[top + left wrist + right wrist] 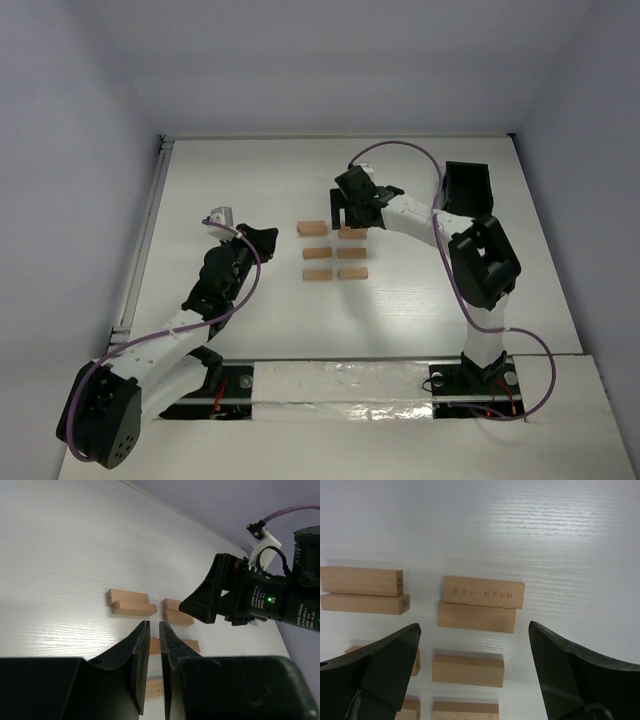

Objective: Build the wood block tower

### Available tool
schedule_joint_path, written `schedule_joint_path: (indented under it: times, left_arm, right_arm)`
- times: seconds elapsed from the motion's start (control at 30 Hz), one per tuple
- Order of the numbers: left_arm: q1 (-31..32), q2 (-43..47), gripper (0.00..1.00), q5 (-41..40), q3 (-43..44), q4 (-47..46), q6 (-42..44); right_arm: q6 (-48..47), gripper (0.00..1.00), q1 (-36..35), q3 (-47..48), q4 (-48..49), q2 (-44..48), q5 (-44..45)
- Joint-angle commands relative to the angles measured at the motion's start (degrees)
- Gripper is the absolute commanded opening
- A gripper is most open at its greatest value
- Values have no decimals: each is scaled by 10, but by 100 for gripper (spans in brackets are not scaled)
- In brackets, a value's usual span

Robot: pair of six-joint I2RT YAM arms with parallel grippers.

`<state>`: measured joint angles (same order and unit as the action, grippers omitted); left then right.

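I need to turn my right gripper and lower it over both blocks, then close it across their long sides, because the far pair of blocks below lies lengthwise between the open fingers.
Several light-tan wooden blocks (317,253) lie flat in two columns mid-table. In the right wrist view the far row shows as two pairs of blocks pressed together (480,605) (362,590), with single blocks (467,670) nearer. My right gripper (352,212) (474,626) is wide open and empty, hovering over the far right pair. My left gripper (266,238) (154,625) is empty, its jaws closed to a thin slit. It sits high, left of the blocks and pointing at them (130,603). The right gripper's black body (235,597) shows in the left wrist view.
A small black plastic box (468,188) stands at the back right, beside the right arm. A raised rail (150,220) runs along the table's left edge. A foil-taped strip (340,385) crosses the near edge between the arm bases.
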<state>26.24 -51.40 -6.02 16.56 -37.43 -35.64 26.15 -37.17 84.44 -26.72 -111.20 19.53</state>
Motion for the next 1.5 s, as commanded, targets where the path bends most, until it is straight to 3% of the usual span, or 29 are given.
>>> schedule_joint_path:
  times: [0.0,0.27,0.8,1.3,1.43,1.47]
  left_arm:
    - [-2,-2,12,8,21,-21,7]
    - [-2,-3,12,12,21,-22,6]
    - [-2,-9,12,9,23,-22,7]
    - [-2,-23,12,7,26,-24,9]
    - [-2,-25,12,4,27,-21,10]
    - [-2,-25,12,2,27,-22,11]
  right_arm:
    - [-61,94,3,29,-30,-5,-16]
    - [-110,96,20,22,-63,-16,-28]
    - [-170,97,42,106,-108,-99,-33]
    - [-281,99,48,191,-115,-157,-98]
    - [-275,94,48,202,-118,-169,-121]
    - [-270,83,53,201,-116,-170,-121]
